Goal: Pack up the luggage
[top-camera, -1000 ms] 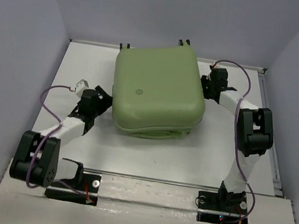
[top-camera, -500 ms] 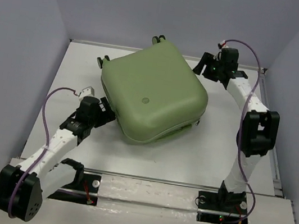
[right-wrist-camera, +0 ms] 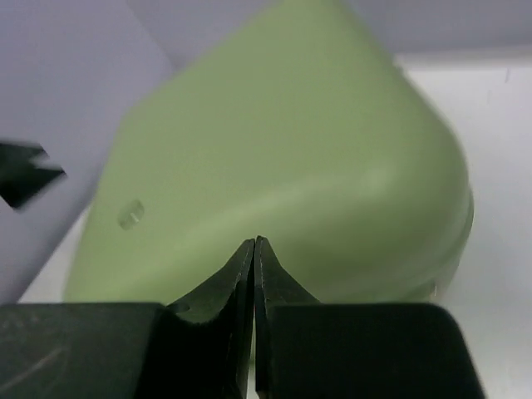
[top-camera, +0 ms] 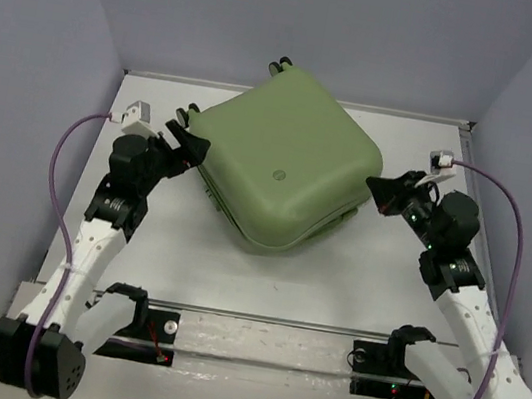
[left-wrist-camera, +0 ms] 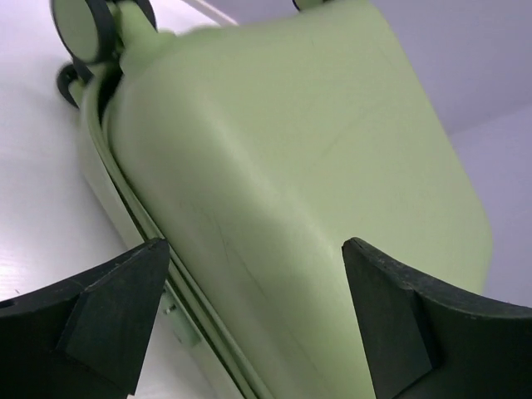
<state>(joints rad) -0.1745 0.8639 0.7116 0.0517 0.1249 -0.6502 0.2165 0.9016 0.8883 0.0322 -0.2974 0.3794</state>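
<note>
My left gripper moves outward next, where the upper caster wheel lies, and closes on both sides of the wheel (top-camera: 189, 117) (left-wrist-camera: 134, 24), which sticks out from the shell.
The luggage (top-camera: 287, 162) is a closed pale green hard-shell suitcase, turned diagonally at the back middle of the table, its round emblem (top-camera: 277, 173) facing up. Its caster wheels (left-wrist-camera: 83, 17) show at the far left corner. My left gripper (top-camera: 186, 143) is open at the suitcase's left edge, its fingers (left-wrist-camera: 108, 312) astride the shell and seam (left-wrist-camera: 249, 166). My right gripper (top-camera: 377, 189) is shut and empty, its tip right at the suitcase's right corner (right-wrist-camera: 332, 166); whether it touches I cannot tell.
The white table (top-camera: 263, 280) is walled on the left, right and back by grey panels. A metal rail (top-camera: 277, 321) runs across the near edge by the arm bases. A raised strip (top-camera: 480, 254) runs along the table's right side.
The suitcase has turned further and shifted a little to the right. My left gripper moved back and up to its left edge. My right arm swung from the back right corner up to its right corner.
</note>
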